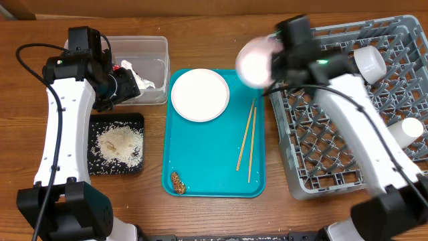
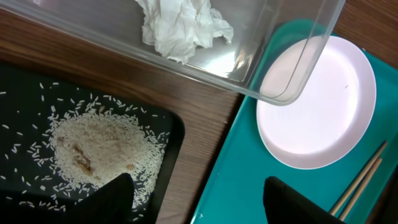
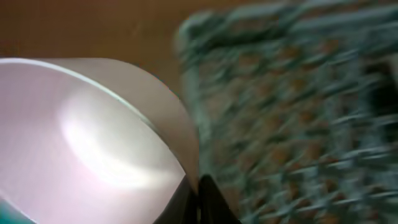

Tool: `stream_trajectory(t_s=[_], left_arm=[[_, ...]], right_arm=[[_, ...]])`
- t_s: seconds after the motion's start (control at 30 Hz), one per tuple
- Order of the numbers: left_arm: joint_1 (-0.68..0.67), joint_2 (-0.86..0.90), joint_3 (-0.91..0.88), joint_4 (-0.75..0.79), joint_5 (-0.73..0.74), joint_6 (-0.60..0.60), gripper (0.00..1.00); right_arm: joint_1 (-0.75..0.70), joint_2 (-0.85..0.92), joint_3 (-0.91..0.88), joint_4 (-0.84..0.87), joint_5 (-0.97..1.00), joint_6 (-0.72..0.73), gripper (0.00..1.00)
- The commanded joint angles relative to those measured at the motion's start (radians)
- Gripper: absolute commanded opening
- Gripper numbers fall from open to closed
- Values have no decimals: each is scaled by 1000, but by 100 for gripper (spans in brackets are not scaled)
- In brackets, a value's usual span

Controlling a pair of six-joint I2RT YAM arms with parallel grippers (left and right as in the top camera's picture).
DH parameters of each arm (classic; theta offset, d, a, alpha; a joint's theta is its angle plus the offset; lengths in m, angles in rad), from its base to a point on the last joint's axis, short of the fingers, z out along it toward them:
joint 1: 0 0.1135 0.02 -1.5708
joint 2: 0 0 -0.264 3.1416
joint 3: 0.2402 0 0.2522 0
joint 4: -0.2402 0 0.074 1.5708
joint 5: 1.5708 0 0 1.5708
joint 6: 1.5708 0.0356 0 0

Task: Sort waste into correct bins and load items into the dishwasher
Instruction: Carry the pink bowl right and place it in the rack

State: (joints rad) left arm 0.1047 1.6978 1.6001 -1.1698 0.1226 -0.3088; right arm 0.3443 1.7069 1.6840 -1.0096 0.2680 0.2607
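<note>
My right gripper next heads right in the overhead view, tilts and lowers. It then releases the bowl in the rack (image 1: 334,161) beside the white cup, since other dishes rest there.
My right gripper (image 3: 198,199) is shut on the rim of a small white bowl (image 1: 254,61), which it holds above the table between the teal tray and the grey dish rack (image 1: 334,161); the bowl fills the left of the right wrist view (image 3: 87,143). My left gripper (image 2: 199,199) is open and empty over the gap between the black tray (image 1: 97,120) and the teal tray. A white plate (image 1: 200,94), chopsticks (image 1: 246,142) and a brown food lump (image 1: 178,182) lie on the teal tray (image 1: 214,174). Rice (image 1: 120,144) lies in the black tray. A crumpled napkin (image 2: 180,28) sits in the clear tub (image 1: 150,47).
A white cup (image 1: 369,61) and another white piece (image 1: 409,129) rest in the dish rack at its right side. A red wrapper edge (image 1: 118,67) shows in the tub beside the left arm. The rack fills the table's right side.
</note>
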Motion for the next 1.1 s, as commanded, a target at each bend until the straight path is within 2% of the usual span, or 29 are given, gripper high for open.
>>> stream_trajectory(t_s=[0.0, 0.07, 0.13, 0.2, 0.23, 0.67, 0.83, 1.07], left_arm=[[-7, -28, 21, 3, 0, -10, 68], [-7, -28, 21, 3, 0, -10, 68], [-7, -28, 21, 3, 0, -10, 69], [-7, -28, 21, 3, 0, -10, 69], [-7, -28, 21, 3, 1, -10, 69], [-7, -28, 21, -3, 1, -10, 69], [-7, -28, 21, 0, 1, -10, 69], [-8, -28, 21, 1, 1, -11, 69]], right_arm=[[-71, -3, 5, 85, 428, -2, 4], [-108, 11, 4, 138, 571, 20, 4], [-145, 43, 4, 164, 789, 179, 4], [-170, 90, 4, 164, 937, 273, 4], [-177, 111, 4, 164, 947, 285, 4], [-188, 351, 4, 122, 913, 291, 4], [-177, 364, 4, 63, 785, 329, 4], [-130, 364, 4, -23, 704, 373, 4]])
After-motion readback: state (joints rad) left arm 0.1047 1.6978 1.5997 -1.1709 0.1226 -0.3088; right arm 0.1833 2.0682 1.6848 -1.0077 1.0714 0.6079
